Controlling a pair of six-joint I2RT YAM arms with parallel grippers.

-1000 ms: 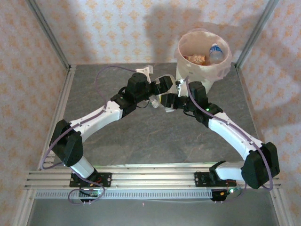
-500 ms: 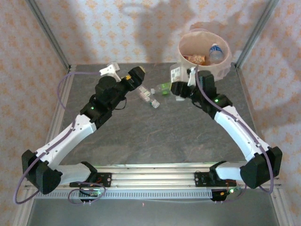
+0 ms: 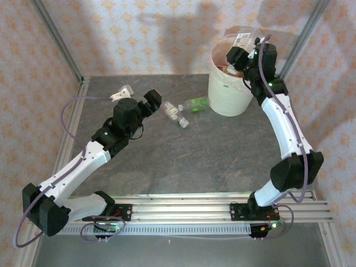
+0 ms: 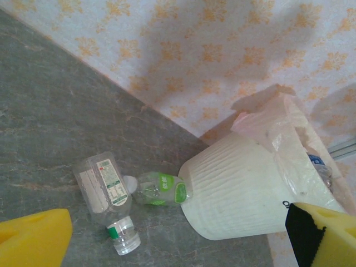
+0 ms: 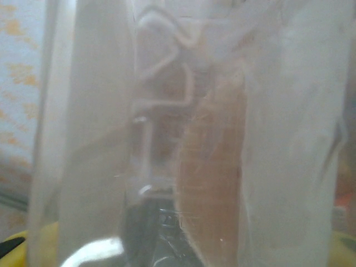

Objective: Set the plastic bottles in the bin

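My right gripper eases outward next, farther over the opening of the bin, to let go of the clear bottle (image 3: 245,39), as it still hangs near the bin's rim.
My right gripper (image 3: 240,49) is shut on a clear plastic bottle (image 3: 245,39) with a white label, held up over the rim of the bin (image 3: 228,94). Seen from the right wrist, that bottle (image 5: 183,133) sits right against the lens, blurred. The bin is a white bucket (image 4: 250,189) with a pinkish liner. Two bottles lie on the table left of it. One is clear with a white label (image 3: 173,113) (image 4: 103,186). The other has a green label (image 3: 195,104) (image 4: 161,189) and rests against the bin's base. My left gripper (image 3: 157,100) (image 4: 178,245) stands open and empty, a little left of the clear one.
Patterned walls close the back and both sides, with metal posts (image 3: 55,39) at the corners. The bin stands in the back right corner. Inside it something orange-brown (image 3: 225,71) shows in the liner. Grey table (image 3: 183,161) stretches bare between the arms and the front rail.
My right arm has carried the clear bottle up over the bin. My left arm has drawn back to the left, away from the two lying bottles.
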